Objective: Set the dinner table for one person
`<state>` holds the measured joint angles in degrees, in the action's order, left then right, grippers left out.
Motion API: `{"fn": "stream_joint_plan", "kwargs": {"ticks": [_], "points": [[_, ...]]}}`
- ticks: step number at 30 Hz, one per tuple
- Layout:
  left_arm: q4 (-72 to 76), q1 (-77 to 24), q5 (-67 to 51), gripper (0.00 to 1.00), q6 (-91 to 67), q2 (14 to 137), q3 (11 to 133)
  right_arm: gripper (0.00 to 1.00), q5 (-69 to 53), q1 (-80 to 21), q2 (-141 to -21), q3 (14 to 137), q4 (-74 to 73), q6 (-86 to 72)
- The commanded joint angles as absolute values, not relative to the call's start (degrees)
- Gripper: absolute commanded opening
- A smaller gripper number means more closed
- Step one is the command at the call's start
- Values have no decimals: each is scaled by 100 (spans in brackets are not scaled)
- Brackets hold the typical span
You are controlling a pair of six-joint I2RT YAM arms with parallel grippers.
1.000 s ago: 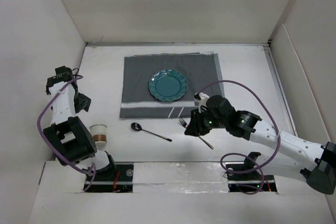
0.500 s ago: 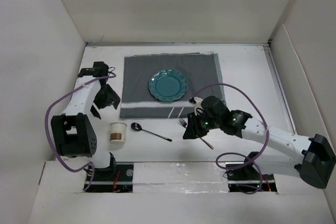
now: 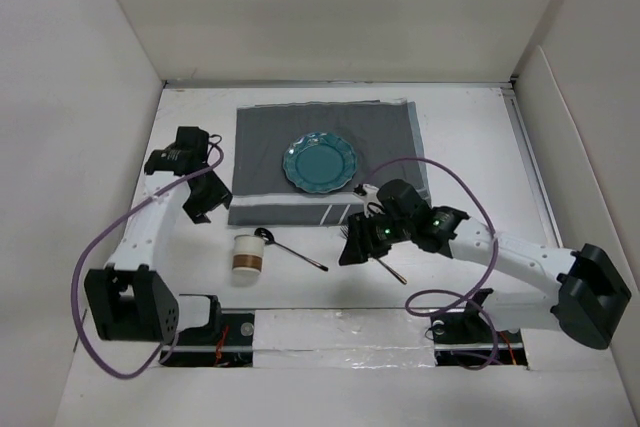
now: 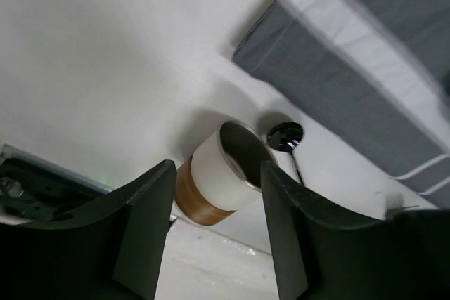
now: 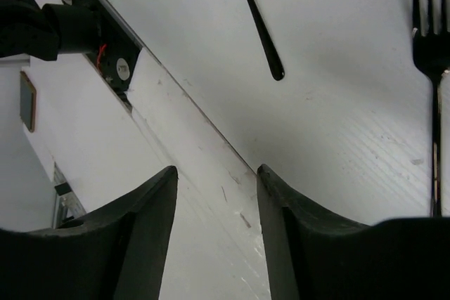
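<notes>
Next, my right gripper will go left in the top view, where the cup's rim (image 3: pixel 249 240) lies, and lower astride it, since the cup's top is open.
On the white dinner table (image 3: pixel 470 137) lies a dark grey placemat (image 3: pixel 390 132) with a teal plate (image 3: pixel 319 162) on it. A white cup with a brown band (image 3: pixel 247 254) lies on its side in front of the mat, next to the bowl of a dark spoon (image 3: pixel 290 249). A fork (image 3: pixel 392 270) lies to the right, partly under my right gripper (image 3: pixel 352 250). My left gripper (image 3: pixel 205 202) hovers open at the mat's left corner, apart from the cup (image 4: pixel 218 177) below it. The right gripper (image 5: pixel 216 170) is open and empty, with the fork (image 5: pixel 432 103) to its right.
White walls enclose the table on the left, back and right. A raised white ledge (image 3: pixel 330 332) with the arm bases runs along the near edge. Purple cables loop off both arms. The spoon handle (image 5: pixel 260 33) points toward the right gripper.
The left arm has swung from the left wall toward the mat's corner. The cup now lies further right, beside the spoon. The right gripper has shifted slightly left and its jaws have widened.
</notes>
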<state>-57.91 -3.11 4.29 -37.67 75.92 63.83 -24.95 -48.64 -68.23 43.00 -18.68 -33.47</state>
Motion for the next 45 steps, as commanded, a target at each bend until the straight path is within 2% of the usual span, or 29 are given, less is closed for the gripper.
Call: {"fn": "stream_joint_plan", "kwargs": {"ticks": [1, 2, 4, 6, 7, 8, 9, 14, 19, 22, 23, 25, 31, 38, 39, 40, 42, 44, 45], "points": [[-5406, -281, 334, 46, -3858, 6944, 6477, 56, -3118, -4816, -7127, 4517, -987, -3419], [-5275, -281, 238, 41, -3815, 6891, 6495, 59, -3198, -4869, -7258, 4587, -845, -3462], [-5142, -281, 123, 38, -3701, 6820, 6504, 59, -3435, -4939, -7696, 4954, -625, -3402], [-4949, -281, 53, 28, -3595, 6698, 6513, 60, -3498, -5079, -8075, 5272, -423, -3393], [-4731, -281, 35, 21, -3569, 6610, 6487, 60, -3602, -5080, -8521, 5682, -317, -3332], [-4659, -281, 35, 4, -3551, 6557, 6486, 60, -3638, -5080, -8760, 5930, -325, -3279], [-4562, -281, -208, 0, -3464, 6452, 6530, 60, -3656, -5080, -8989, 6168, -308, -3261], [-4281, -281, -614, 0, -3270, 6021, 6636, 61, -4033, -5019, -10630, 7844, -684, -2814], [-4263, -281, -782, 1, -3138, 5415, 6460, 63, -4605, -4957, -11583, 8674, -1221, -2584], [-4245, -281, -896, 17, -3085, 5186, 6328, 63, -4571, -5018, -11838, 8903, -1458, -2408], [-4236, -281, -905, 27, -3041, 5133, 6302, 63, -4562, -5019, -11865, 8921, -1468, -2408], [-4254, -281, -906, 35, -2980, 5054, 6240, 63, -4675, -5019, -11953, 8956, -1503, -2417], [-4210, -281, -932, 37, -2935, 4904, 6126, 60, -4982, -5019, -12067, 8904, -1661, -2391], [-4166, -281, -844, 37, -2944, 4878, 5985, 46, -5106, -5194, -11997, 8684, -1959, -2268], [-4149, -281, -826, 37, -2944, 4869, 6003, 35, -5046, -5247, -11945, 8631, -2030, -2233], [-4148, -281, -826, 37, -2944, 4869, 6003, 35, -5045, -5247, -11944, 8631, -2030, -2232], [-4105, -281, -844, 37, -2971, 4869, 5994, 22, -4966, -5247, -11839, 8605, -2057, -2285], [-4078, -281, -861, 37, -2988, 4869, 5985, 4, -4931, -5247, -11682, 8604, -2057, -2364], [-4052, -281, -887, 37, -2988, 4869, 5977, 0, -4844, -5247, -11620, 8674, -2152, -2451]]}}
